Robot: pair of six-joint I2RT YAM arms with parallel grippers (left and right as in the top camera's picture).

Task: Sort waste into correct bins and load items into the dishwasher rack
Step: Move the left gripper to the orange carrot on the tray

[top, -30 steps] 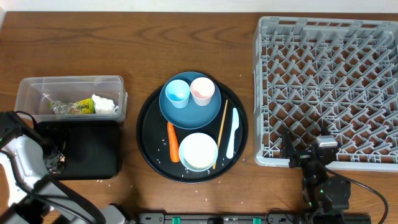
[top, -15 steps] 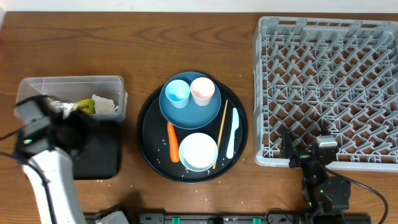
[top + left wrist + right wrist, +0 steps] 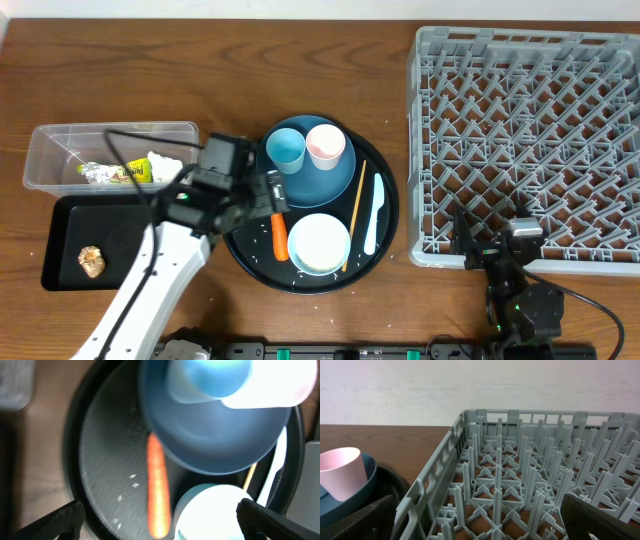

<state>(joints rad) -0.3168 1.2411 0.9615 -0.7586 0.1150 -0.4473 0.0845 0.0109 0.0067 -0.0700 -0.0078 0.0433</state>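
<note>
The white bowl is close beside the carrot. My left gripper will next narrow its spread fingers and go down onto the middle of the orange carrot piece [image 3: 279, 236] [image 3: 158, 491].
My left gripper [image 3: 271, 193] hangs open over the orange carrot piece [image 3: 279, 236] on the round black tray [image 3: 240, 250]. In the left wrist view the carrot piece [image 3: 158, 491] lies between the spread fingers [image 3: 56, 523], with nothing gripped. Beside it are the dark-blue plate [image 3: 318, 182] bearing the light-blue cup [image 3: 286, 149] and pink cup [image 3: 325, 145], the white bowl [image 3: 319, 242], chopstick [image 3: 355, 210], white utensil [image 3: 373, 212] and rice grains [image 3: 133, 480]. The brown lump [image 3: 92, 261] lies in the black rectangular tray [image 3: 130, 250]. The clear tub [image 3: 50, 150] holds wrapper [image 3: 128, 172], foil [image 3: 93, 173] and tissue [image 3: 165, 167]. My right gripper [image 3: 493, 243] is open at the grey rack [image 3: 430, 150].
The right wrist view looks across the rack's pegs [image 3: 520, 475], with the pink cup [image 3: 340, 472] at the left. A few rice grains lie on the wooden table [image 3: 215, 297] in front of the round tray. The left arm [image 3: 150, 270] crosses above the black rectangular tray's right end.
My left arm swung from the black rectangular tray rightward to the round tray, and its jaws widened. The brown lump now lies uncovered in the black tray. The right arm has not moved.
</note>
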